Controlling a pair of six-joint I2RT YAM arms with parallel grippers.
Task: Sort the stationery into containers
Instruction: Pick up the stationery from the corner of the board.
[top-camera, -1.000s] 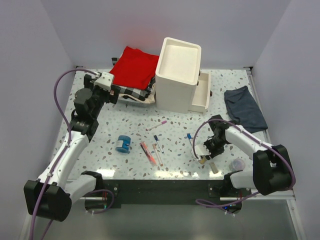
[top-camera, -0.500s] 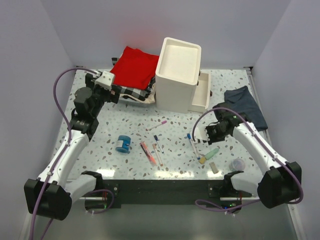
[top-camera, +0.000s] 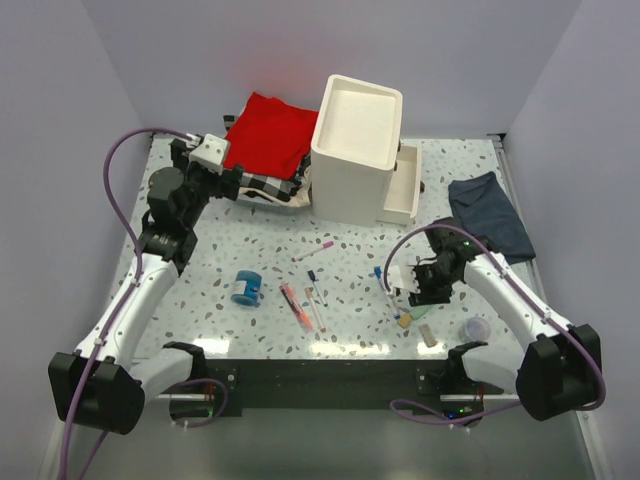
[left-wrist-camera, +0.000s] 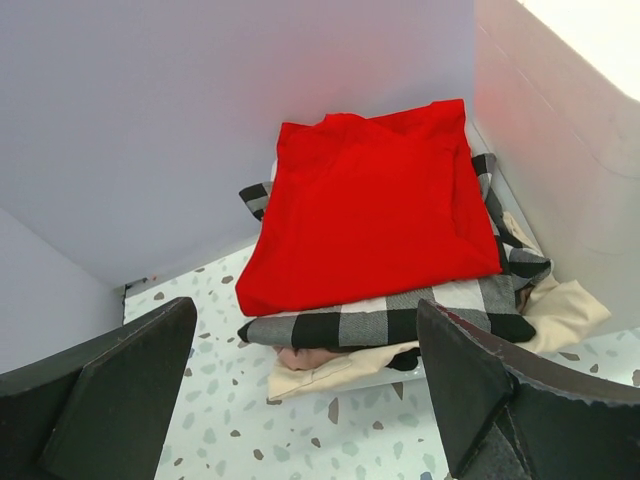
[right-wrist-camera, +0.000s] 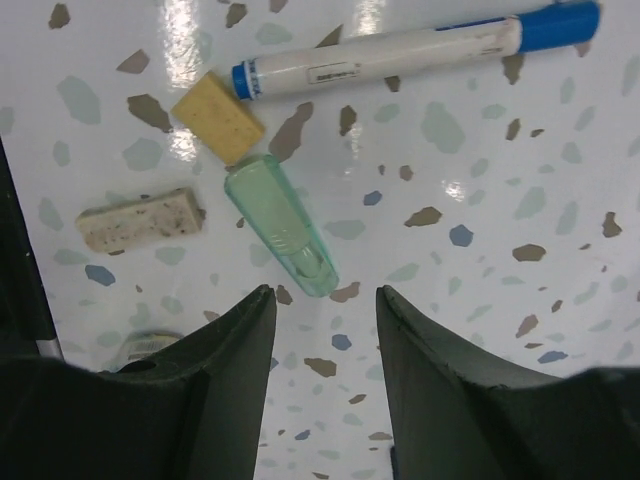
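My right gripper is open and should next go down and move toward the erasers, with its fingers on either side of the green tube's narrow end (top-camera: 426, 308) (right-wrist-camera: 311, 268).
My right gripper (right-wrist-camera: 325, 295) is open and holds nothing. It hangs low over the table with a green tube (right-wrist-camera: 280, 230) lying just beyond its tips. Next to the tube lie a yellow eraser (right-wrist-camera: 218, 117), a beige eraser (right-wrist-camera: 142, 218) and a white pen with a blue cap (right-wrist-camera: 410, 50). From above, the right gripper (top-camera: 413, 288) is at the front right. A blue mug (top-camera: 246, 287), an orange-red marker (top-camera: 294, 305) and thin pens (top-camera: 315, 248) lie mid-table. The white drawer unit (top-camera: 357, 150) stands at the back with one drawer (top-camera: 402, 195) pulled out. My left gripper (left-wrist-camera: 305, 312) is open, facing the folded cloths.
A stack of red and checked cloths (left-wrist-camera: 375, 215) lies at the back left beside the drawer unit. A dark blue-grey cloth (top-camera: 488, 215) lies at the right. A translucent small cup (top-camera: 476, 328) stands near the front right edge. Walls enclose the table on three sides.
The right gripper lifted from the erasers and opened over the green tube, which now lies in plain sight on the table. The left gripper stayed almost still.
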